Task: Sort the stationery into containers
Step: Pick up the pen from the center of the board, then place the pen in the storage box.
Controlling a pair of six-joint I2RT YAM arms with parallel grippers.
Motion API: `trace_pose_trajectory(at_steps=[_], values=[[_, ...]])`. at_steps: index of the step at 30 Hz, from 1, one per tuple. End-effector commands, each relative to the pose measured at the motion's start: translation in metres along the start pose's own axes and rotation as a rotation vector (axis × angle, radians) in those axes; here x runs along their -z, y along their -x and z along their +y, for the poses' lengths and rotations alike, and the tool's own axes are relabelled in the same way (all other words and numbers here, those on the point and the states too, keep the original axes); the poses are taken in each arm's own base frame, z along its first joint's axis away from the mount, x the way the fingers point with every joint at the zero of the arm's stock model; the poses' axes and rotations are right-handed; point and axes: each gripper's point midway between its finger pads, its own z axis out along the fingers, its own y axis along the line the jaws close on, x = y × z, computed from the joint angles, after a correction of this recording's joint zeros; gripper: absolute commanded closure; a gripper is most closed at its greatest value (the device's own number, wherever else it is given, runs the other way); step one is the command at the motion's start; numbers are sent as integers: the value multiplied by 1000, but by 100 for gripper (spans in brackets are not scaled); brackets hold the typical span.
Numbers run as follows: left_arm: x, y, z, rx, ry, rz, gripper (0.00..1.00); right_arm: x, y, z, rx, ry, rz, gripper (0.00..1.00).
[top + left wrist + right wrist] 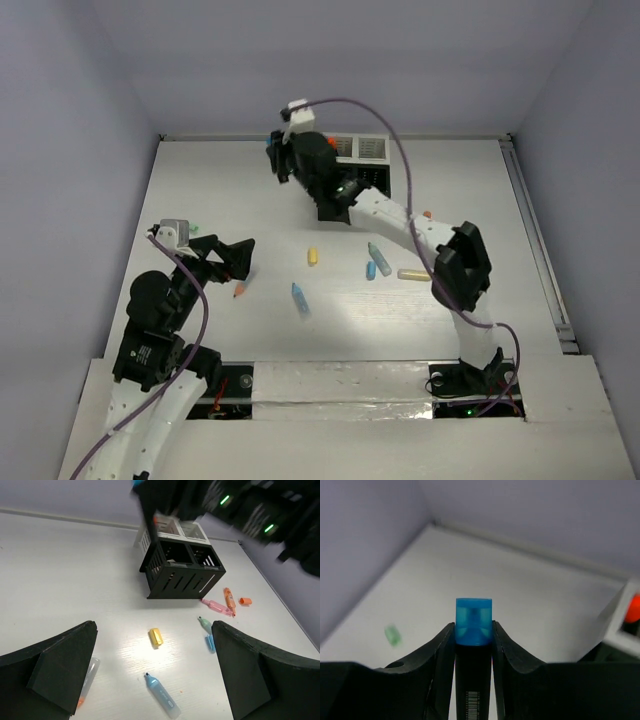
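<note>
The marker needs to be freed where an orange cap already shows, so my right gripper will next swing and turn to the right in the top view over the organizer's white section (344,147) (632,626).
My right gripper (473,628) is shut on a black marker with a blue cap (473,621), which stands up between the fingers. In the top view this gripper (277,160) hangs at the far back, just left of the slotted organizer (367,149). The organizer's black half (182,575) adjoins its white half (175,530). My left gripper (154,626) is open and empty above loose stationery: a yellow piece (156,637), a blue highlighter (162,695), a teal highlighter (205,624) and a pink highlighter (216,606). In the top view the left gripper (232,260) sits at the left.
An orange marker (229,598) and a loose orange cap (245,601) lie right of the organizer. An orange-tipped pen (239,290) lies by my left fingers. A pale yellow highlighter (413,274) rests under the right arm. A small green cap (393,634) lies far left.
</note>
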Motion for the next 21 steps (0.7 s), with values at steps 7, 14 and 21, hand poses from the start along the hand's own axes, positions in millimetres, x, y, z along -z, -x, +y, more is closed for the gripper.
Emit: trace_pose_trajectory(at_steps=[7, 14, 21], values=[[-11, 2, 6, -6, 13, -10, 2, -3, 136, -145, -41, -231, -437, 91], [-16, -1, 8, -10, 9, 9, 2, -36, 122, -235, -56, -331, -438, 90], [-22, -6, 14, -7, 22, 31, 2, -61, 91, -245, -36, -291, -393, 90]])
